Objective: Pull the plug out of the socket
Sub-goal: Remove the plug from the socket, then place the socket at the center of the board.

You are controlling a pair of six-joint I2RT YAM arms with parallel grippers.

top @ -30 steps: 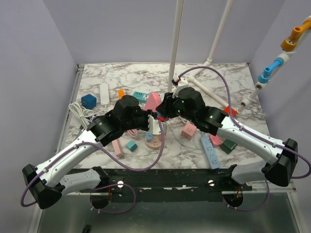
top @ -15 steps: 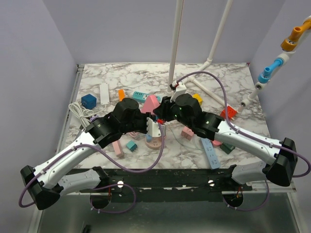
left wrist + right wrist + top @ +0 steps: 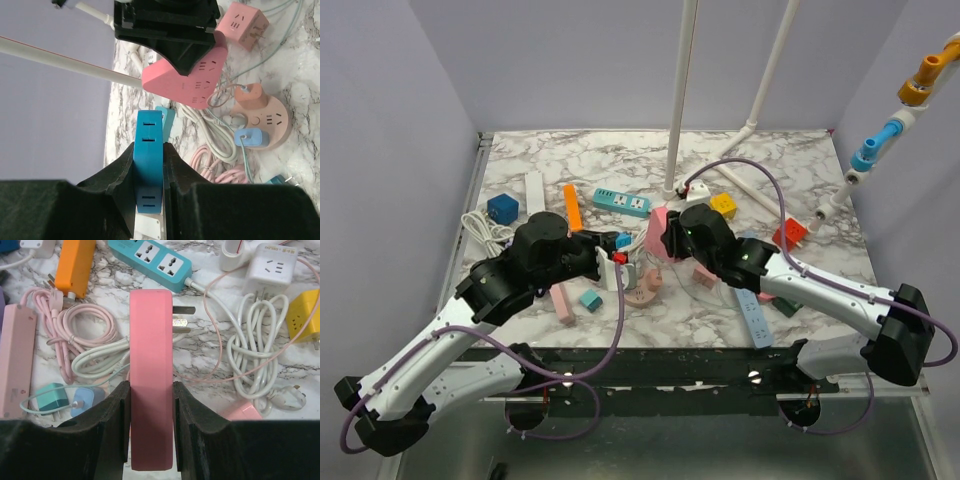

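My right gripper should next carry the unplugged adapter to the tabletop (image 3: 741, 223) (image 3: 301, 360) beside the yellow cube, which is below the gripper, to its right in the top view, then lower it and release it there.
My left gripper (image 3: 613, 263) is shut on a blue socket block (image 3: 149, 170), held upright between its fingers (image 3: 122, 167) above the table. My right gripper (image 3: 667, 236) is shut on a pink triangular plug adapter (image 3: 151, 390), also seen in the left wrist view (image 3: 192, 80). Its three metal prongs (image 3: 182, 320) stick out bare to the right, in no socket. The blue block and the pink adapter are apart, with a clear gap between them in the top view. The blue block shows small in the top view (image 3: 623, 240).
Around the grippers lie a teal power strip (image 3: 622, 201), an orange block (image 3: 572, 207), a round pink socket hub (image 3: 645, 285), coiled white and pink cables (image 3: 95, 345), a white cube adapter (image 3: 272, 265), a yellow cube (image 3: 724, 205) and a blue strip (image 3: 752, 310). A white pole (image 3: 680, 100) stands behind.
The two grippers were together at the table's centre; now they have drawn apart. The left arm has pulled back left with the blue block, and the right holds the pink adapter free.
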